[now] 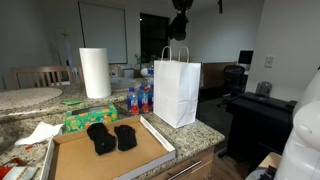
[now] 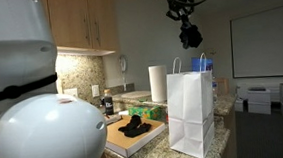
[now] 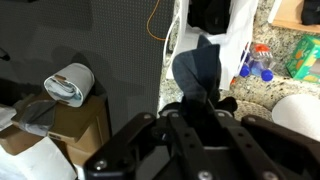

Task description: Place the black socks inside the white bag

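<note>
My gripper brings the sock down toward the opening and releases it next, since the black sock still hangs above the white bag's open top (image 1: 178,63) (image 3: 212,36).
The white bag (image 1: 177,90) (image 2: 191,116) stands upright on the granite counter, handles up. My gripper (image 1: 180,24) (image 2: 188,31) hangs high above its open top. In the wrist view the gripper (image 3: 200,104) is shut on one black sock (image 3: 200,68), which dangles limp below the fingers. Below it the bag's rim (image 3: 241,35) shows at the top of that view. Two more black socks (image 1: 101,138) (image 1: 125,137) lie crumpled in a flat cardboard tray (image 1: 80,160). In an exterior view they show as one dark heap (image 2: 135,124).
A paper towel roll (image 1: 95,72) (image 2: 158,84) stands behind the tray. Water bottles (image 1: 140,98) and a green pack (image 1: 90,120) sit beside the bag. The counter edge drops off just past the bag. The robot's white base (image 2: 35,127) fills the near left.
</note>
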You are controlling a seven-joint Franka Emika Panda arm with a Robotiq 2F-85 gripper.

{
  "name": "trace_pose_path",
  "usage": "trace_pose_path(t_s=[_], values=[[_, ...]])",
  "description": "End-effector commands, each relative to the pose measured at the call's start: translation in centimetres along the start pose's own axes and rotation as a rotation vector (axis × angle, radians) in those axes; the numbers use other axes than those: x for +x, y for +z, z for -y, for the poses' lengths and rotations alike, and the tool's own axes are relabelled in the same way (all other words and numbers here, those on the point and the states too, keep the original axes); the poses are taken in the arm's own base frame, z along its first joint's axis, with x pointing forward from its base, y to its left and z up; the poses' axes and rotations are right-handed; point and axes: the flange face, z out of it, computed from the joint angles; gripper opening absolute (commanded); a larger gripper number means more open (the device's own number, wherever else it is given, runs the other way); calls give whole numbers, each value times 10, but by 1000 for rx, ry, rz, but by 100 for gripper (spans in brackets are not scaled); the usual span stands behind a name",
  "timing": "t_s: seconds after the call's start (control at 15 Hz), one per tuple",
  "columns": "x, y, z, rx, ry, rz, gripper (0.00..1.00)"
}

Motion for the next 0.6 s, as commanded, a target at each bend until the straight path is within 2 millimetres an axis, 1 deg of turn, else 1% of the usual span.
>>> trace_pose_path(t_s=[0.0, 0.27, 0.47, 0.53], values=[[3, 37, -4, 50, -48, 56, 8], [6, 82, 8, 80, -98, 154, 8], [4, 103, 16, 84, -124, 198, 8], [3, 107, 18, 86, -130, 210, 38]])
